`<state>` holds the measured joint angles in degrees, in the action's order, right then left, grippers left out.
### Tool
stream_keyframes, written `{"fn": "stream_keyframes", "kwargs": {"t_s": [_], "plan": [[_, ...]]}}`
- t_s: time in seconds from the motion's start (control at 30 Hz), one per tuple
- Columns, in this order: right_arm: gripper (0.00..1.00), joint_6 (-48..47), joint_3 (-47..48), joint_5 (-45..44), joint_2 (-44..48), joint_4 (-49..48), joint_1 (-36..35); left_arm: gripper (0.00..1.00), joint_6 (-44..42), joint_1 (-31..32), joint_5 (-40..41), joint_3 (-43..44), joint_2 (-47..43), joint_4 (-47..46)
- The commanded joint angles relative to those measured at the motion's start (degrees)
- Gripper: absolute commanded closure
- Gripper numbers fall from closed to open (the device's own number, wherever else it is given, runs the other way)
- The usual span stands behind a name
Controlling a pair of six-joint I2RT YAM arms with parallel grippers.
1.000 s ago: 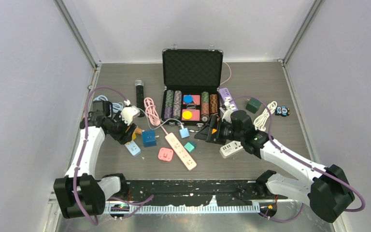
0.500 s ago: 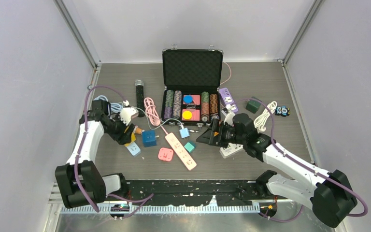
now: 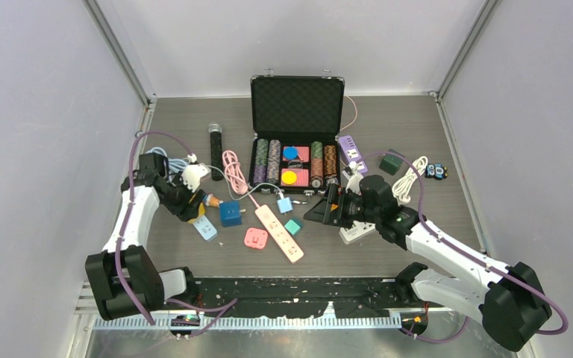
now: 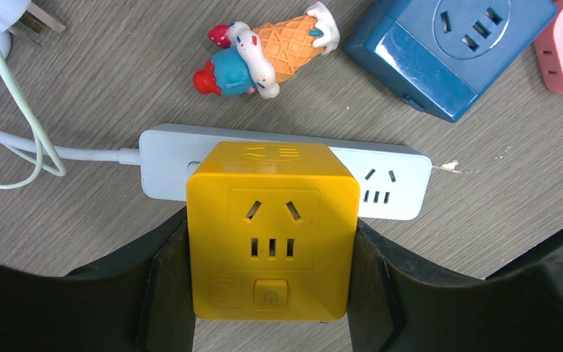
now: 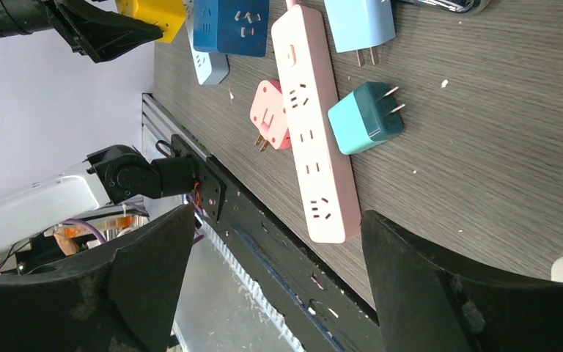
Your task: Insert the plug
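Note:
My left gripper moves down next, sets the yellow cube plug onto the pale power strip beside the strip's bare outlet and releases, since the power strip lies below.
My left gripper (image 4: 271, 253) is shut on a yellow cube plug (image 4: 271, 235), one black finger (image 4: 163, 282) pressed on each side. The cube sits over the middle of a pale power strip (image 4: 396, 187) lying on the table. Its prongs are hidden beneath it. In the top view the left gripper (image 3: 196, 207) hangs over that strip (image 3: 206, 228) at the left. My right gripper (image 3: 322, 209) stands open near the table's middle, with nothing between its fingers (image 5: 154, 264).
An ice-cream toy (image 4: 271, 48), a blue cube socket (image 4: 451, 51) and white cables (image 4: 15, 110) lie close beyond the strip. A pink power strip (image 5: 315, 110), pink adapter (image 5: 271, 114) and teal plug (image 5: 363, 117) lie mid-table. An open chip case (image 3: 296, 130) stands behind.
The right arm dropped slightly toward the near edge about a second ago, then held. The left gripper with the yellow cube shifted a little left and back.

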<state>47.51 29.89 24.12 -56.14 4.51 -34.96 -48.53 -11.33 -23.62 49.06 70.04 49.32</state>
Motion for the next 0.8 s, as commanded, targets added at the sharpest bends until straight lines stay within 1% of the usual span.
{"fn": "stream_keyframes", "kwargs": {"t_s": [0.0, 0.13, 0.33, 0.43, 0.77], "plan": [[0.13, -0.70, 0.26, 0.07, -0.11, -1.02, 0.34, 1.00, -0.57, -0.40, -0.38, 1.50, 1.34, -3.11], [0.13, -0.79, 0.22, 0.11, -0.52, -1.00, 0.65, 1.00, -0.10, -0.44, -0.92, 1.26, 1.86, -4.67], [0.13, -1.01, 1.26, 0.79, -2.28, -1.12, 0.90, 1.00, -1.40, -0.42, 0.05, 1.48, 2.46, -4.33], [0.13, -0.93, 1.31, 1.18, -2.95, -1.48, 0.90, 1.00, -1.30, -0.44, -0.77, 1.46, 3.28, -4.09], [0.13, -1.09, 0.80, 1.56, -2.30, -1.54, 1.05, 1.00, -2.31, -0.47, 0.05, 0.92, 3.78, -2.71]]}}
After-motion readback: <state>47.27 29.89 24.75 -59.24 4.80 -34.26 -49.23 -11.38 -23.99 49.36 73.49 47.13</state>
